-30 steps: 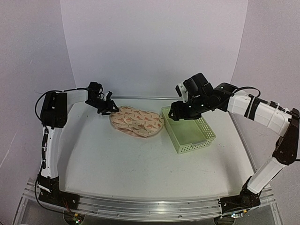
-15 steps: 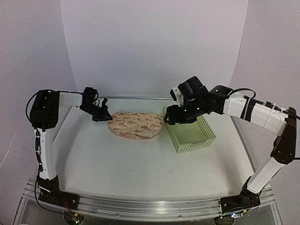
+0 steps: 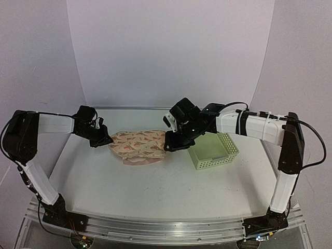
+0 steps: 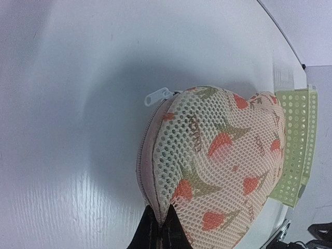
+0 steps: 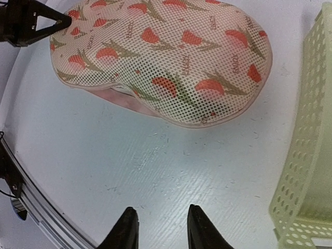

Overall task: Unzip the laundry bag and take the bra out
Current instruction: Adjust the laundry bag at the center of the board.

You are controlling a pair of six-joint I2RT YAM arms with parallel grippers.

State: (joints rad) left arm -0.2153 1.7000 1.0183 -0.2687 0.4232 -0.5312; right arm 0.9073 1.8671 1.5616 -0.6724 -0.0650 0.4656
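The left gripper needs to swing back over the bare table nearer the front bar [image 3: 125,176] and let go of the laundry bag's seam, because the zipper pull sticks out beyond the grip.
The laundry bag [image 3: 139,144] lies zipped shut on the white table, beige-pink mesh with orange-red prints. It covers the lower middle and right of the left wrist view [image 4: 223,171] and the top of the right wrist view [image 5: 166,62]. My left gripper [image 3: 104,139] is shut on the bag's left edge seam [image 4: 158,220]. A white zipper pull [image 4: 158,96] sticks out at the bag's edge, beyond the grip. My right gripper [image 3: 170,146] is open and empty, just off the bag's right end, above bare table [image 5: 161,220]. The bra is hidden.
A pale green mesh basket [image 3: 212,150] stands right of the bag, close behind my right gripper; its wall shows in the right wrist view [image 5: 306,155] and in the left wrist view [image 4: 295,150]. The table's metal front rail [image 3: 166,228] runs along the near edge.
The left gripper has pulled the bag leftward and toward the front. The right arm has swung left from over the basket to the bag's right end.
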